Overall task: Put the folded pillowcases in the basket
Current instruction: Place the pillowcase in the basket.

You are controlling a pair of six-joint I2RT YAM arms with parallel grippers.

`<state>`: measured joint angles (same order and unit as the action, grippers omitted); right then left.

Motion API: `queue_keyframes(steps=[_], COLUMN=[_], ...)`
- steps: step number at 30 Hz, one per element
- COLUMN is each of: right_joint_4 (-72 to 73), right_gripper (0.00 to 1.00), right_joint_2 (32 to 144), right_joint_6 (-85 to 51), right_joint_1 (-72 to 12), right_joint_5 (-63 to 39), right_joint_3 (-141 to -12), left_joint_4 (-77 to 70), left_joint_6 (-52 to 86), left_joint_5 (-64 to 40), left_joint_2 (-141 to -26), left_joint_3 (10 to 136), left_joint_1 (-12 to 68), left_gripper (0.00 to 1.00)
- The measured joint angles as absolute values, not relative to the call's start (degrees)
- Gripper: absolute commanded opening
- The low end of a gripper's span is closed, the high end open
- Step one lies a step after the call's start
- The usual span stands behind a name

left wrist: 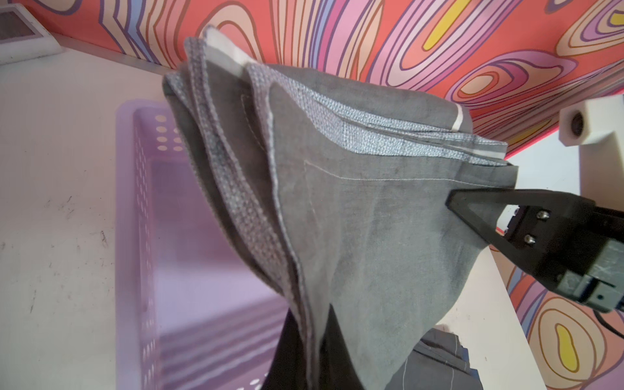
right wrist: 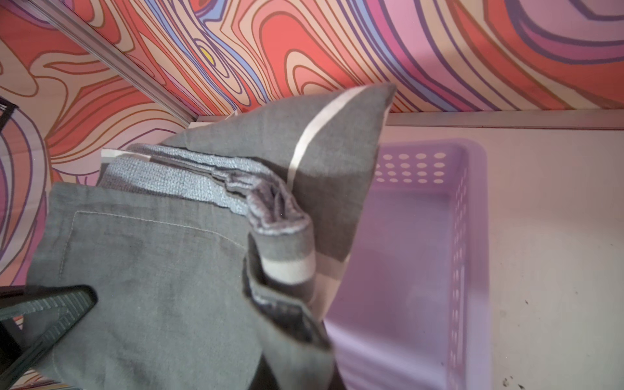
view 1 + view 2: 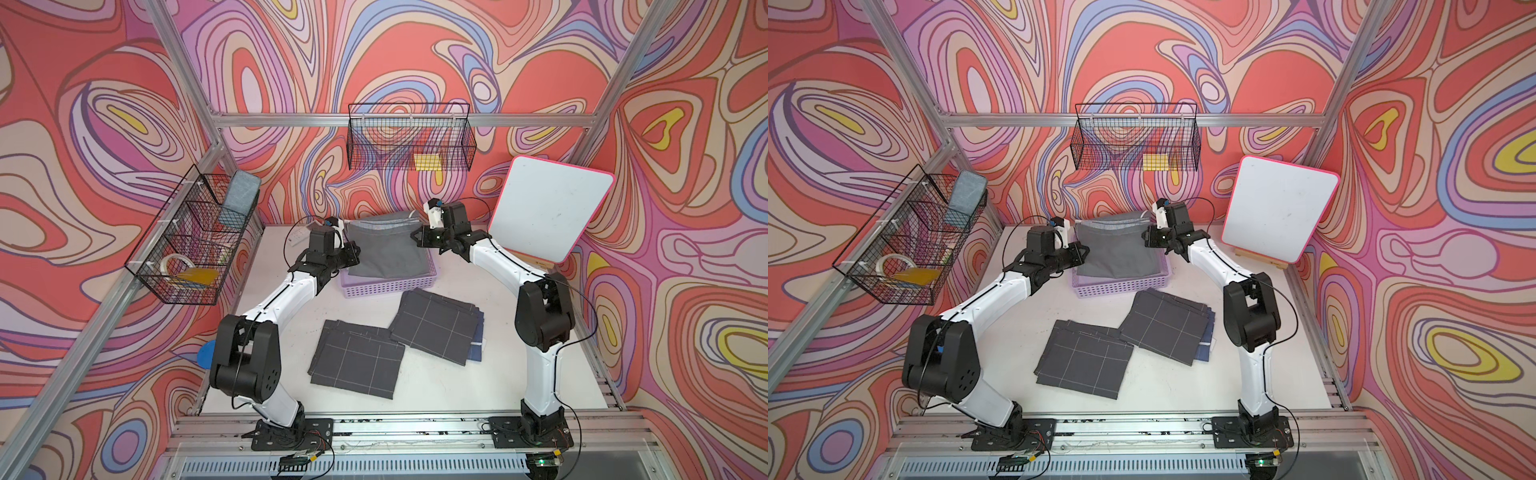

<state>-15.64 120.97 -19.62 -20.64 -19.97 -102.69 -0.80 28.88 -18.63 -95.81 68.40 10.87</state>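
Next, my left gripper moves down toward the basket's bare bottom and releases the pillowcase, since the pillowcase's pinched corner is still high over it.
The folded pillowcase [image 3: 386, 251] [image 3: 1119, 249] is grey with a woven hem and a pale stripe. Both grippers hold it up by its two side edges, over the lilac basket [image 3: 390, 287] [image 3: 1121, 287] at the back of the table. Its lower part sags into the basket. My left gripper [image 3: 355, 251] [image 3: 1084, 251] is shut on the left side edge, with cloth [image 1: 371, 219] pinched between its jaws [image 1: 310, 364]. My right gripper [image 3: 417, 237] [image 3: 1148, 237] is shut on the right side edge. The basket's perforated wall [image 1: 141, 236] [image 2: 459, 236] and bare floor show beneath the cloth.
Two folded dark checked cloths [image 3: 357, 363] [image 3: 436, 326] lie in front of the basket. A pink-rimmed whiteboard [image 3: 548, 208] leans at the back right. Black wire baskets hang on the back wall [image 3: 409, 141] and the left wall [image 3: 191, 245].
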Motion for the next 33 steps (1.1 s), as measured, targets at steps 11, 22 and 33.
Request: queue_keyframes(steps=[11, 22, 33], right_joint_4=[-15.07, -14.79, -14.57], right_gripper=[0.00, 0.06, 0.62], right_joint_2=[130.93, 133.86, 133.82], right_joint_6=[-20.32, -21.71, -22.65], right_joint_1=[-20.21, -19.18, -18.70], right_joint_5=[-20.82, -21.52, -21.34], right_joint_3=[-109.10, -109.60, -109.67], left_joint_4=[-1.76, -3.09, -2.50], left_joint_6=[28.27, 28.49, 29.98], left_joint_5=[-21.80, -23.20, -23.51], left_joint_2=[-107.04, -112.60, -112.81], left_joint_3=[72.73, 74.41, 75.83], left_joint_1=[9.06, 9.02, 8.95], left_gripper=[0.00, 0.11, 0.84])
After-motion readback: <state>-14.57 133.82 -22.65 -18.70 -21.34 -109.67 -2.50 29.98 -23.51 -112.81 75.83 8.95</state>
